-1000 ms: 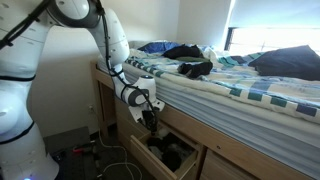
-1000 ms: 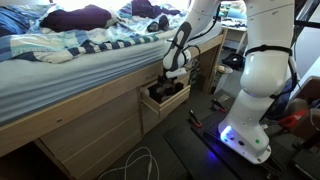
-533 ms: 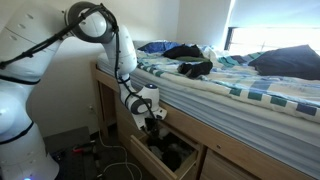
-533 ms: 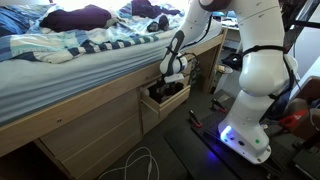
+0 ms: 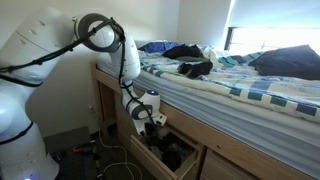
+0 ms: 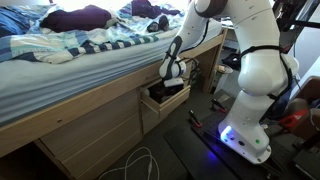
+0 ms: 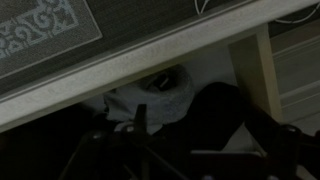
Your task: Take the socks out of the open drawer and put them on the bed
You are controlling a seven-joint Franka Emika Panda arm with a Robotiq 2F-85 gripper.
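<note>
My spread fingers are still above the cloth, so my gripper should lower into the drawer next, onto the pale grey sock beside the black one.
The open drawer [image 5: 146, 157] sticks out from under the bed [image 5: 250, 90]; it shows in both exterior views [image 6: 160, 104]. My gripper [image 5: 157, 121] reaches down into it, also seen in an exterior view [image 6: 172, 80]. In the wrist view a pale grey sock [image 7: 160, 95] lies in the drawer beside a black sock [image 7: 215, 112]. My gripper [image 7: 200, 152] hangs just above them, its dark fingers spread apart and holding nothing. The fingertips are hard to make out in the dim drawer.
Dark clothes [image 5: 190, 58] and bedding lie on the mattress [image 6: 80, 55]. The bed's wooden frame overhangs the drawer. Cables [image 6: 140, 165] lie on the floor. The robot's white base [image 6: 250, 100] stands next to the drawer. A patterned rug [image 7: 40, 25] shows in the wrist view.
The arm has folded lower and the gripper has sunk further down towards the drawer's contents. The drawer and the socks have not moved.
</note>
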